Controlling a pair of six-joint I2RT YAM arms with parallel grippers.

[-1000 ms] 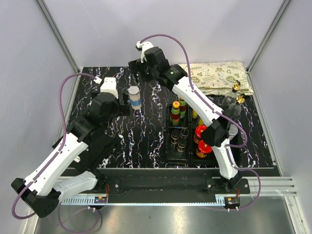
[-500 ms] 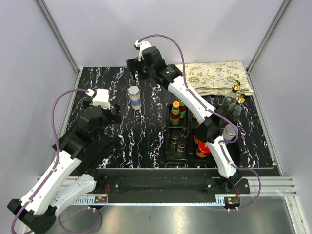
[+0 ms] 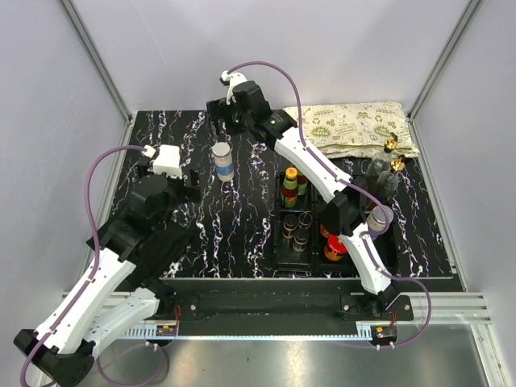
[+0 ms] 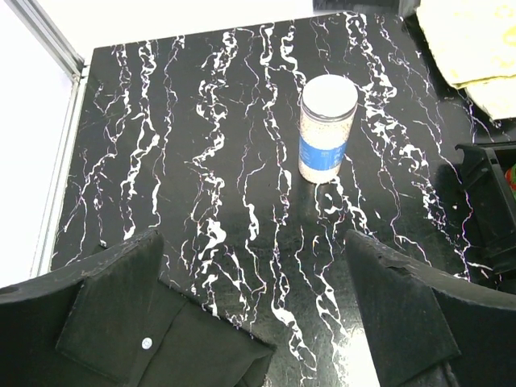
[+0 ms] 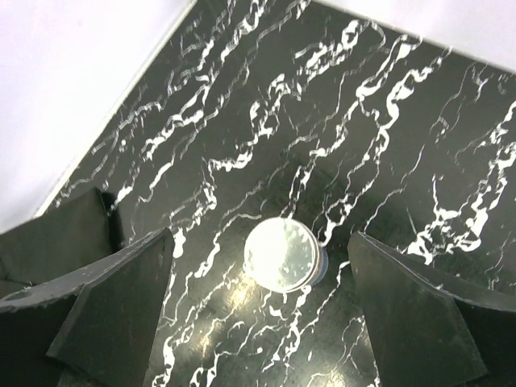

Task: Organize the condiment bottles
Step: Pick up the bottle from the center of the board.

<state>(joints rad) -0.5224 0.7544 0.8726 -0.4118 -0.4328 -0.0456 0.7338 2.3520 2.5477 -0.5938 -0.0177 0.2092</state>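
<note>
The right gripper moves down around the grey lid of the shaker bottle (image 3: pixel 222 160) (image 5: pixel 281 255) next and closes there, since the lid is still below the wide-apart fingers.
A shaker bottle (image 3: pixel 222 160) with a grey lid and blue label stands upright and alone on the black marble mat; it also shows as the bottle (image 4: pixel 326 129) in the left wrist view. My right gripper (image 3: pixel 218 127) hovers open above and just behind it, and the lid (image 5: pixel 284 254) lies below, between the wide-apart fingers. My left gripper (image 3: pixel 193 183) is open and empty, high above the mat and to the bottle's left, apart from it. Several other condiment bottles stand in the black tray (image 3: pixel 279 242): yellow-capped sauces (image 3: pixel 291 185) with green labels, dark jars (image 3: pixel 295 230) and red-lidded jars (image 3: pixel 333 218).
A patterned bag (image 3: pixel 355 125) lies at the back right, with two clear gold-spouted glass bottles (image 3: pixel 393 155) in front of it. A grey-lidded shaker (image 3: pixel 379 216) is at the tray's right side. The tray's corner (image 4: pixel 484 201) shows at the right of the left wrist view. Walls enclose the mat.
My left gripper has drawn back leftward, away from the shaker bottle. My right gripper has shifted slightly left, over the bottle. Both stayed open.
</note>
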